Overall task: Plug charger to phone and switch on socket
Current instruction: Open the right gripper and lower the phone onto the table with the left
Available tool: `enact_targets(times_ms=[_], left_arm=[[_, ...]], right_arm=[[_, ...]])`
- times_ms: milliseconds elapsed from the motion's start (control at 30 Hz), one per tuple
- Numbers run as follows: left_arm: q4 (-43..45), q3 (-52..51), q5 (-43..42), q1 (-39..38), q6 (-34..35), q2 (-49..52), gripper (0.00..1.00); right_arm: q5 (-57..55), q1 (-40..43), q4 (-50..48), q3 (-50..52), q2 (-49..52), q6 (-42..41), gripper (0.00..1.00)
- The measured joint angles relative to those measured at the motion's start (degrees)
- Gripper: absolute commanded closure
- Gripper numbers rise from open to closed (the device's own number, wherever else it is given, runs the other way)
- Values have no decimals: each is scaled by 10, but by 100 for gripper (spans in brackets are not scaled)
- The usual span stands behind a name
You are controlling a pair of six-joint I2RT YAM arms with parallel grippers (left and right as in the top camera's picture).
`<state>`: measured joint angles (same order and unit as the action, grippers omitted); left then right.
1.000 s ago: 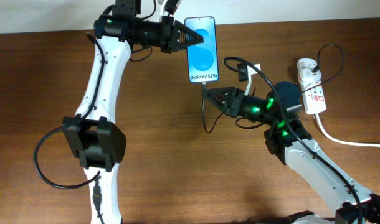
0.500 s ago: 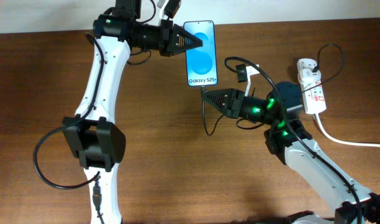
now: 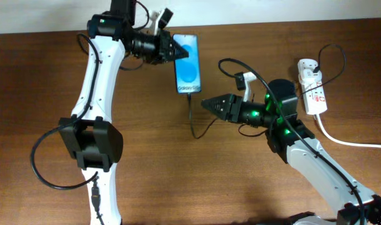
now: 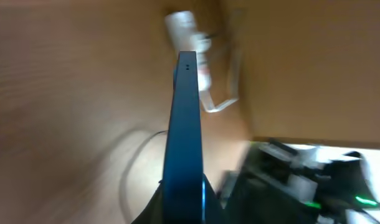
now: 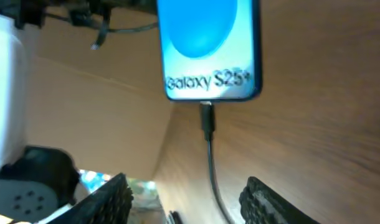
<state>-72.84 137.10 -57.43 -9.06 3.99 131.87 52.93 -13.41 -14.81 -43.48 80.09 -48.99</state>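
Note:
The clear brown wood is below my left gripper, so it will next lower the plugged-in phone until the phone rests on the tabletop and release it there.
The phone point(image 3: 187, 65), blue screen lit, is held on edge above the table's back by my left gripper point(image 3: 180, 51), which is shut on its side; in the left wrist view the phone point(image 4: 184, 124) runs edge-on out of the gripper point(image 4: 184, 202). The charger's black plug tip point(image 5: 206, 118) sits in the bottom port of the phone point(image 5: 209, 43), and its cable point(image 3: 192, 122) hangs down and loops right. My right gripper point(image 3: 206, 104) is just below and right of the phone, open, with the cable point(image 5: 212, 171) hanging clear beyond its fingertips point(image 5: 109, 199). The socket point(image 3: 314, 90) lies at the far right.
A white adapter point(image 3: 306, 64) sits in the socket's far end, and a thick white cord point(image 3: 346, 141) runs off to the right edge. The left arm's elbow joint point(image 3: 90, 147) stands at the left. The table's back edge meets a pale wall point(image 3: 272, 12).
My right gripper has opened and let go of the plug, which stays in the phone. The left gripper has carried the phone to the left, pulling the cable along.

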Motion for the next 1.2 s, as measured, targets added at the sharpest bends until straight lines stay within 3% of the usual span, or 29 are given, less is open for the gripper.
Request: enact_targets(times_ms=[167,300,533,667,733,900,1033,1200], left_arm=[[-7,-71,97,-3,-25,18,100],[14,-87,111,-3,-27,101,100],[37,-93,173,-3,-24,122,100],[36,-94,161,-4,2,148,100],[35,-94,155,-4,10,152,85],[37,-94,196,-5,12,158,62],[37,-94,205,-5,10,158,54],[14,-90,230,-6,9,156,32]], right_arm=[[-30,0,80,0,1,62,30],[-44,0,130,-1,1,87,30],[-66,0,140,-1,1,102,29],[-66,0,144,-1,1,102,29],[-66,0,146,-1,1,103,29],[-66,0,146,-1,1,103,28],[-66,0,146,-1,1,103,28],[-66,0,146,-1,1,104,26]])
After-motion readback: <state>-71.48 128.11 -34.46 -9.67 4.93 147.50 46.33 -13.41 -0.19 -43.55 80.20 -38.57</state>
